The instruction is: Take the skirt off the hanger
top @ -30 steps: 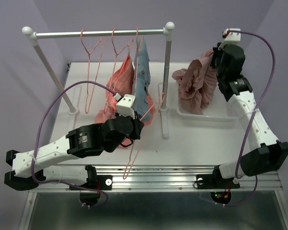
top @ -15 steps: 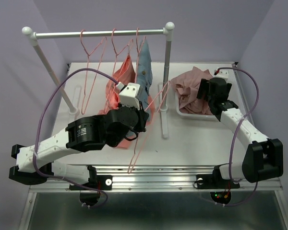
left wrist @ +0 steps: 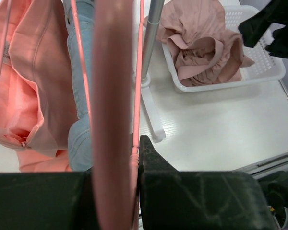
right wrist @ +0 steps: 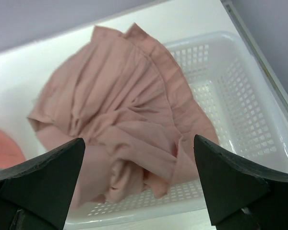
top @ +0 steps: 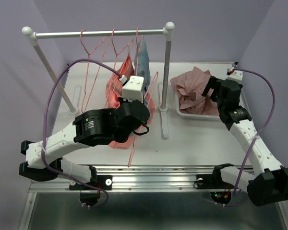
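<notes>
My left gripper moves up and outward next, then lowers the bare hanger onto the bar's end near the basket [top: 155,32]. It lets go there, since that part of the bar stands empty.
The salmon-coral skirt [top: 119,85] hangs from the rail among pink hangers, its hem down on the table; it fills the left of the left wrist view [left wrist: 33,72]. My left gripper [top: 136,120] is right in front of it. The left gripper [left wrist: 116,172] is shut on a bare pink hanger [left wrist: 113,96]. That hanger [top: 143,125] slants from the rack post down toward the front edge. My right gripper [top: 212,91] stands open over the basket. Nothing is between the fingers of the right gripper [right wrist: 139,182].
A grey-blue garment [top: 144,60] hangs next to the skirt. A dusty mauve-pink ruffled garment [right wrist: 125,110] lies bunched in the white basket [right wrist: 240,105] at the back right. The rack's right post [top: 167,76] stands between the arms.
My right gripper opened and let the mauve garment drop into the basket, then drew back. My left arm moved up and back toward the rack with the pink hanger.
</notes>
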Motion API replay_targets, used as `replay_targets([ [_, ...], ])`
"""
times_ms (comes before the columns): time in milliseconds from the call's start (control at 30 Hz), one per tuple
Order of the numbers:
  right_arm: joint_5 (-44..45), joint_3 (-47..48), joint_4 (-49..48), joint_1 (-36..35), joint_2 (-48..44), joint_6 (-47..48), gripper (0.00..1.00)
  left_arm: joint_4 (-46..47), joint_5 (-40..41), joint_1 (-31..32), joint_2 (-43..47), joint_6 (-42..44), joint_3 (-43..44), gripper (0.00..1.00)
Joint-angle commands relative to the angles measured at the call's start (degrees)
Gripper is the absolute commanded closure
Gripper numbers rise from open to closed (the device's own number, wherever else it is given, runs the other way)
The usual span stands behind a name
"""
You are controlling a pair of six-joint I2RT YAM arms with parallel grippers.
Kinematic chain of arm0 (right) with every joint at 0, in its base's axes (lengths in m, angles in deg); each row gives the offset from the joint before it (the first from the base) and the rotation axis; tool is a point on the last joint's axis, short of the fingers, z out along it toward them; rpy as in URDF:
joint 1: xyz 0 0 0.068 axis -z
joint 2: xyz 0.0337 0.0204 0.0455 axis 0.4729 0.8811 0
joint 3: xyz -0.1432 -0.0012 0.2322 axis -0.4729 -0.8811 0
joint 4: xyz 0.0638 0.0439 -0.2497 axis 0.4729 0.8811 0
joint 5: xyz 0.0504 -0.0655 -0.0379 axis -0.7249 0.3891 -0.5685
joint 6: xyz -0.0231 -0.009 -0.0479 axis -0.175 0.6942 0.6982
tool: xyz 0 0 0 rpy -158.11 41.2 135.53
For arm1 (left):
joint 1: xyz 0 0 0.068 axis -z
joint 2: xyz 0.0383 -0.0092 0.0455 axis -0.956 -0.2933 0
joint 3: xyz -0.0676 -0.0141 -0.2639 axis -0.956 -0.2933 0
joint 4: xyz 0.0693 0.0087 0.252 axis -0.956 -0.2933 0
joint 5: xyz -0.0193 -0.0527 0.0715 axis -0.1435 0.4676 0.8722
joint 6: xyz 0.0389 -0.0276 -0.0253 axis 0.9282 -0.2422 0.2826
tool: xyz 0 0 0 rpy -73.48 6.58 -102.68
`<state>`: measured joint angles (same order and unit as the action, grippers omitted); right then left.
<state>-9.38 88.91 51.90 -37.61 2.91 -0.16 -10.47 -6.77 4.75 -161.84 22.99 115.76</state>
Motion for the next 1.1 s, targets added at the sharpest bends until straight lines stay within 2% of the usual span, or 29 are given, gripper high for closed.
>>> replay_targets([
  [0,-3.65,1.45,0.55,0.25,-5.15,-1.38,0.00,-0.67,7.50,0.27,-3.66,2.06,6.73,1.00],
  [100,-4.35,1.18,2.22,0.25,-8.06,-1.21,0.00,-0.77,8.39,-0.08,-7.27,4.78,10.34,1.00],
  [300,-5.05,0.04,4.69,0.25,-13.42,-2.26,0.00,-0.50,9.27,-5.96,-11.93,6.01,14.64,1.00],
  [500,-9.53,-1.28,4.69,0.25,-18.25,-2.18,0.00,6.61,7.25,-9.57,-15.97,15.75,20.35,1.00],
  [700,-9.10,-1.37,6.35,0.25,-20.01,-2.00,0.00,10.21,4.63,-13.43,-20.28,21.92,29.23,1.00],
  [1067,-6.64,-1.54,7.15,0.25,-21.86,-2.26,0.00,23.22,2.94,-17.22,-24.85,34.57,31.44,1.00],
])
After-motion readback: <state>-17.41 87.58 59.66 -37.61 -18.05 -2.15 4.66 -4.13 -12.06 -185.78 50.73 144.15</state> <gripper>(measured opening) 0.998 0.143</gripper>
